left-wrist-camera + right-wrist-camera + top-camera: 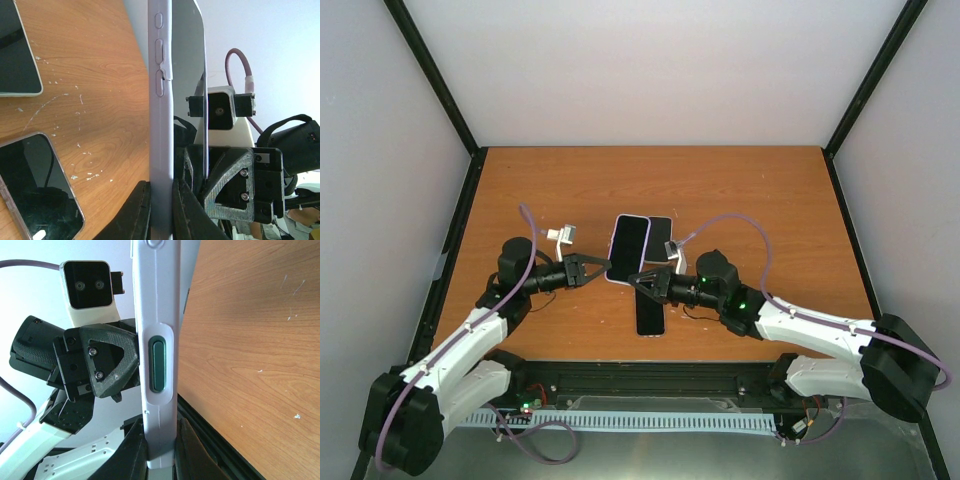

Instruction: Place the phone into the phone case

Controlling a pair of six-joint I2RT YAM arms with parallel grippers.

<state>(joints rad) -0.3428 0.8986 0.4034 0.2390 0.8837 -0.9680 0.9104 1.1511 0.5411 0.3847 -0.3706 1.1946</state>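
Observation:
My left gripper moves down toward the bare tabletop beside the other phones next and releases the case's edge, since open wood lies below it.
A phone with a black screen sits in a lavender phone case and is held tilted above the table between both arms. My left gripper is shut on the case's left edge, and its fingers pinch the edge below the side buttons. My right gripper is shut on the case's lower right edge, just below a green side button. The phone's screen lies flush with the case rim in the left wrist view.
A second phone lies on the wooden table behind the held one, and a third lies face up in front. Both show in the left wrist view. Black frame posts stand at the table's back corners.

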